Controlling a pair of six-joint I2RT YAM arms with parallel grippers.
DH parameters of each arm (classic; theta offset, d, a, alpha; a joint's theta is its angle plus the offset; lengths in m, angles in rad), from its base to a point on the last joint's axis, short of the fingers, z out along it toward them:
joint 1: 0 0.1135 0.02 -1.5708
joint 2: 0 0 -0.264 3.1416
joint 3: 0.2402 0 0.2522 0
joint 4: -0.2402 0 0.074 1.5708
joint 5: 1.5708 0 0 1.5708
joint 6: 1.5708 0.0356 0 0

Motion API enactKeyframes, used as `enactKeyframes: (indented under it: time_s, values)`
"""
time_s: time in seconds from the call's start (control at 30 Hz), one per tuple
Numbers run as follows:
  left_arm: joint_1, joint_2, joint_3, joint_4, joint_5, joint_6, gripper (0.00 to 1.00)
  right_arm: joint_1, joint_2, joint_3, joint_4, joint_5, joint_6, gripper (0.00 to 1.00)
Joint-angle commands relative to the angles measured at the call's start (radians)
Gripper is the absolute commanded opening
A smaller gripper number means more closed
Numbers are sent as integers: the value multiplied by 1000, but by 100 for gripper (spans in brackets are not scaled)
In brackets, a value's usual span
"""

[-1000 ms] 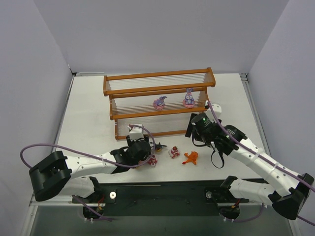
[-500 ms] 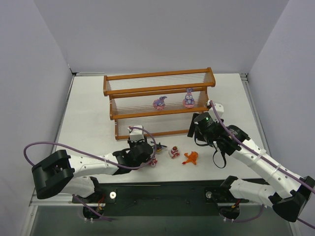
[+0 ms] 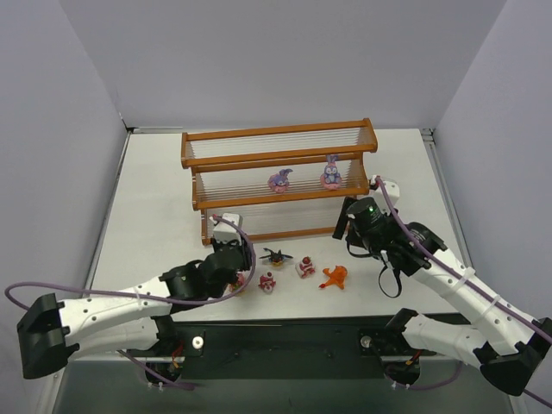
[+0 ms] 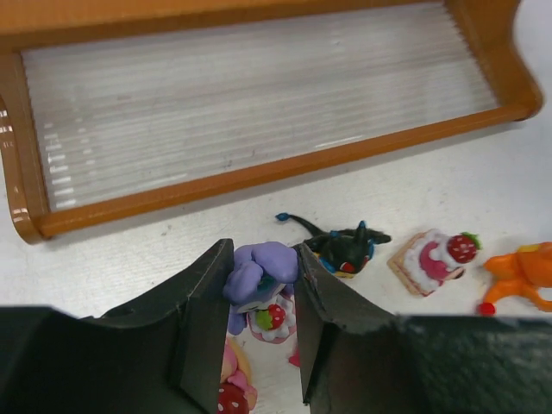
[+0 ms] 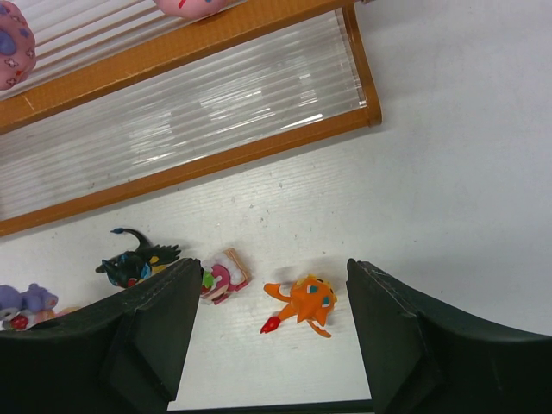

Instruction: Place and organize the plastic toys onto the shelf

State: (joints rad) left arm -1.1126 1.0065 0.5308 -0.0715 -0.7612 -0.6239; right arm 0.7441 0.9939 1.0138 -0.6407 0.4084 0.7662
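The purple-pink toys leave the middle level's empty end [image 3: 230,185] clear, so the robot's left gripper needs to move up and outward onto it next and let go of the long-eared toy there.
The shelf [image 3: 276,158] stands at the back middle; its lowest tier fills the top of the left wrist view [image 4: 259,95] and shows in the right wrist view [image 5: 190,112]. Two purple-pink toys [image 3: 279,180] [image 3: 331,175] sit on its middle tier. My left gripper [image 3: 238,269] [image 4: 261,259] is shut on a purple long-eared toy [image 4: 263,269] in front of the shelf. On the table lie a black winged toy [image 3: 277,255] [image 4: 347,246], a pink-red toy [image 3: 305,268] [image 4: 429,259], another pink-red toy [image 3: 267,282] and an orange toy [image 3: 334,277] [image 5: 304,302]. My right gripper [image 3: 352,226] [image 5: 272,336] is open and empty above the orange toy.
A further pink toy with a red dotted part [image 4: 228,384] lies under my left jaws. Grey walls close in the table on the left, back and right. The black base rail [image 3: 285,336] runs along the near edge.
My left gripper has risen. My right gripper has shifted slightly to the right. The toys on the table have not moved.
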Motion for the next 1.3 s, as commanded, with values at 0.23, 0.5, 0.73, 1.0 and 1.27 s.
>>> enactKeyframes:
  time_s: [0.23, 0.5, 0.73, 1.0, 1.27]
  values:
    - [276, -141, 315, -105, 404, 391, 0, -22, -37, -29, -2, 43, 30, 68]
    - [456, -23, 425, -67, 586, 513, 0, -25, -34, -35, 6, 47, 30, 67]
    - [490, 26, 387, 24, 594, 556, 0, -31, -28, -23, 6, 47, 9, 67]
    - [537, 73, 365, 110, 586, 549, 0, -38, 0, 0, 6, 35, -7, 67]
    - [597, 113, 337, 188, 623, 529, 0, -40, 22, 5, 7, 23, -1, 66]
